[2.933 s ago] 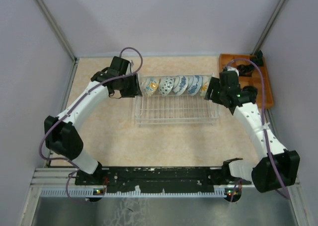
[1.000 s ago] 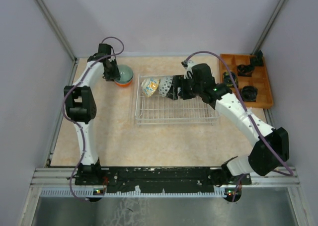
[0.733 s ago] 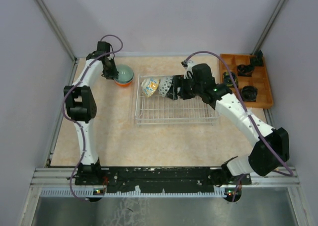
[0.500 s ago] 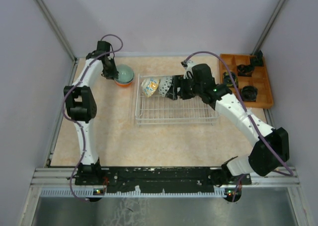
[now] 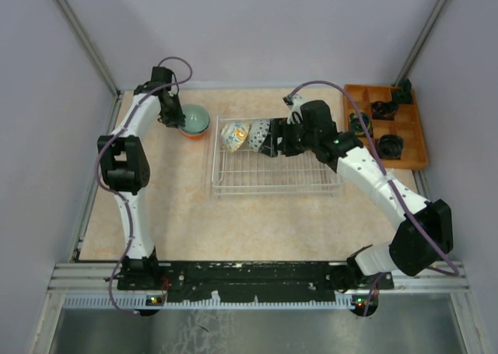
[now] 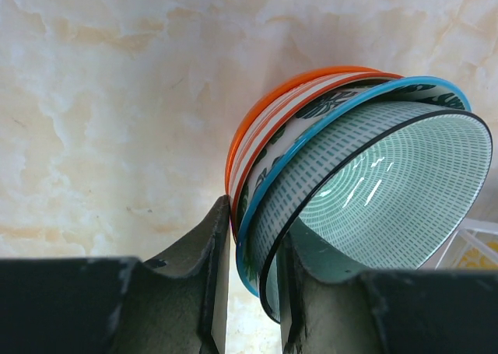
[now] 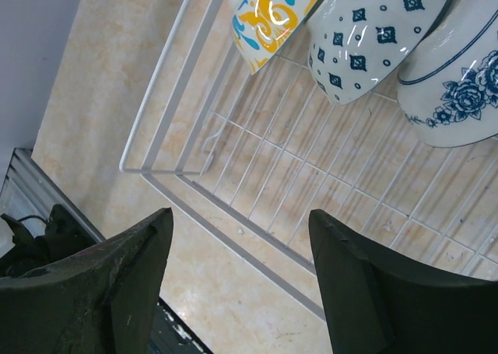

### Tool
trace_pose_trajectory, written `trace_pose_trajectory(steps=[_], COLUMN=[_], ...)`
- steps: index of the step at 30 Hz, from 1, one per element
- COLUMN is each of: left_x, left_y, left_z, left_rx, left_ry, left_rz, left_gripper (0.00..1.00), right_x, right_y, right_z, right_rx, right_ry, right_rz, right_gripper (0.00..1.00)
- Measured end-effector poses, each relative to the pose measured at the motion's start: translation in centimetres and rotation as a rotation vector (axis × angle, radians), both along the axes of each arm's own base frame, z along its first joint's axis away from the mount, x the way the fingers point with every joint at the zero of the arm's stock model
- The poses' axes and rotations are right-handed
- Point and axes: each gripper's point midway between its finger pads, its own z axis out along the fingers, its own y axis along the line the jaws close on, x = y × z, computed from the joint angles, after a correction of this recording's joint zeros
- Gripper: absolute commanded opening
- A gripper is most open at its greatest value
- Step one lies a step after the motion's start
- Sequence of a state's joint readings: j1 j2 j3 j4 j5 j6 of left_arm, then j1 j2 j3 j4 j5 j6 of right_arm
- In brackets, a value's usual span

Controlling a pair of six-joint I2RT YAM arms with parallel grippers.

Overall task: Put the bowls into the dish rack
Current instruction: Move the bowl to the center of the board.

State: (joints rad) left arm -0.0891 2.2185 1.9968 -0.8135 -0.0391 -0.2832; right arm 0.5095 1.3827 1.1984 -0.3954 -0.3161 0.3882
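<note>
I should draw the stack back with my left gripper and release its rims on the bare tabletop beside the rack's near corner, which is clear.
A stack of three bowls stands on the table left of the dish rack: orange outside, green-leaf with a blue rim, and teal grid inside. My left gripper is shut on the stack's rims, with one finger outside the orange bowl and one inside the teal bowl. My right gripper hangs open and empty over the rack's wire floor. A yellow-and-blue bowl, a blue-diamond bowl and a blue-flower bowl lean along the rack's far side. The right arm hides the rest.
An orange wooden tray with black items sits at the far right. Grey walls close in the table at the back and on both sides. Bare marble tabletop lies between the rack and the arm bases.
Since the oldest frame the left arm has swung from the rack's left end to the bowl stack, and the right arm has moved over the rack. In the last second the left gripper shifted only slightly.
</note>
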Motion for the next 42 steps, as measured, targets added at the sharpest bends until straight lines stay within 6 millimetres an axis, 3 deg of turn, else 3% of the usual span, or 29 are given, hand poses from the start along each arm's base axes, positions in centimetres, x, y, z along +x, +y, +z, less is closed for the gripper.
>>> trace_pose_trajectory(steps=[13, 24, 34, 42], left_x=[-4.8, -12.8, -20.8, -24.9], left_y=[0.2, 0.8, 1.5, 1.7], left_z=[-0.4, -0.7, -1.1, -1.0], left_rx=[-0.013, -0.014, -0.019, -0.026], left_ry=[0.068, 0.139, 0.178, 0.191], left_rz=[0.001, 0.020, 0.050, 0.054], left_gripper=[0.14, 0.14, 0.14, 0.21], right_x=[-0.3, -0.7, -2.1, -3.4], right_y=[0.5, 0.8, 1.6, 2.3], right_z=[0.1, 0.3, 1.1, 0.9], right_rx=[0.006, 0.010, 0.016, 0.003], right_ry=[0.000, -0.003, -0.015, -0.006], right_rz=[0.011, 0.023, 0.058, 0.085], right_gripper=[0.70, 0.70, 0.70, 0.70])
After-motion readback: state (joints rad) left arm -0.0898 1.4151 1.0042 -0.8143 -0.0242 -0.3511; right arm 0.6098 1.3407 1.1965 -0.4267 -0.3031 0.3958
